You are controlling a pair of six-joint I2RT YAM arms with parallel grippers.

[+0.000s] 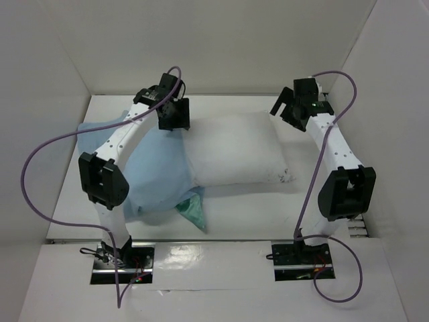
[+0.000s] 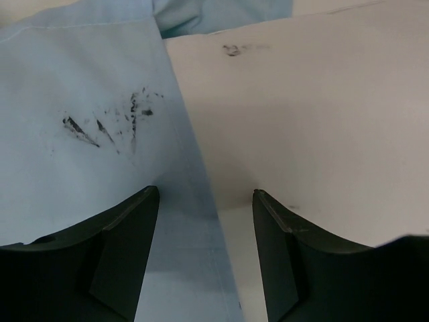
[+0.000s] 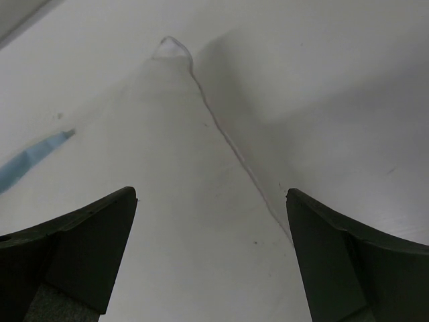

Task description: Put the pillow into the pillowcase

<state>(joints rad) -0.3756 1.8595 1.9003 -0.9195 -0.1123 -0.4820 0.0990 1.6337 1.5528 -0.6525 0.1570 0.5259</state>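
My left gripper is open, with the pillowcase hem [image 1: 181,133] [image 2: 202,198] already between its fingers. It needs to move gently a little toward the pale blue pillowcase and close on that hem.
The white pillow [image 1: 234,151] lies across the middle of the table. Its left end meets the pale blue pillowcase [image 1: 151,178], which is spread out to the left with a sea-green corner [image 1: 193,211] folded out at the front. My left gripper [image 1: 174,115] hovers over that junction. In the left wrist view it [image 2: 206,196] is open, with the pillowcase [image 2: 80,134] hem and the pillow [image 2: 322,121] below its jaws and nothing held. My right gripper [image 1: 287,107] is open above the pillow's far right corner. In the right wrist view it [image 3: 211,196] is over the pillow [image 3: 194,174] seam.
White walls enclose the table on the left, back and right [image 1: 221,40]. Purple cables [image 1: 40,161] loop from both arms. Black smudges mark the pillowcase [image 2: 114,124]. A sliver of blue cloth [image 3: 30,161] shows at the left in the right wrist view.
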